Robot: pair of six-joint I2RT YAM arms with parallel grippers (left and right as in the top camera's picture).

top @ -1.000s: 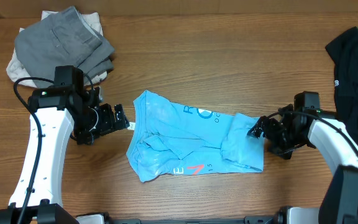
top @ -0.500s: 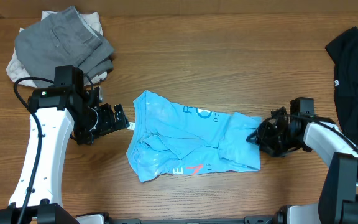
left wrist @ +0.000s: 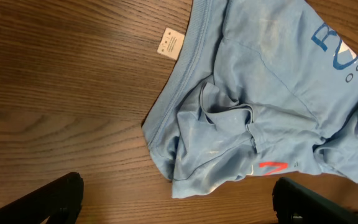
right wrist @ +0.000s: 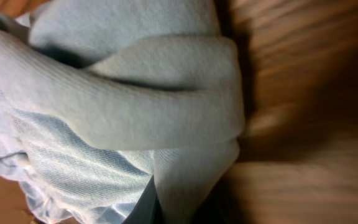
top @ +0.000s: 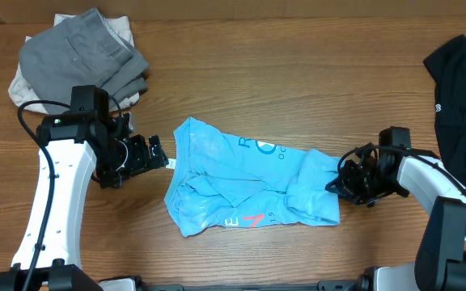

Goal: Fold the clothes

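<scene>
I need to carry the bunched fold with my right gripper toward the left in the overhead view, over the shirt's middle [top: 253, 188], and release it there, because the shirt lies stretched long.
The light blue T-shirt [top: 241, 182] lies crumpled mid-table, with printed letters and a red mark showing. My left gripper [top: 158, 152] stands open just left of its collar edge, touching nothing. In the left wrist view the T-shirt [left wrist: 260, 93] and its white label [left wrist: 171, 43] lie ahead of the left gripper [left wrist: 179, 208], whose dark fingers [left wrist: 55, 199] are spread wide. My right gripper [top: 336, 179] is shut on the shirt's right edge. In the right wrist view bunched blue cloth [right wrist: 123, 106] fills the left and middle of the frame, with bare wood at the right.
A pile of grey and off-white garments [top: 83, 52] sits at the back left, behind the left arm. A black garment [top: 459, 89] lies at the right edge beside the right arm. Bare wooden table [top: 298, 81] lies behind the shirt.
The right gripper went from open to shut on the shirt's right edge and shifted slightly left and to the front, bunching the cloth. The left arm has not moved.
</scene>
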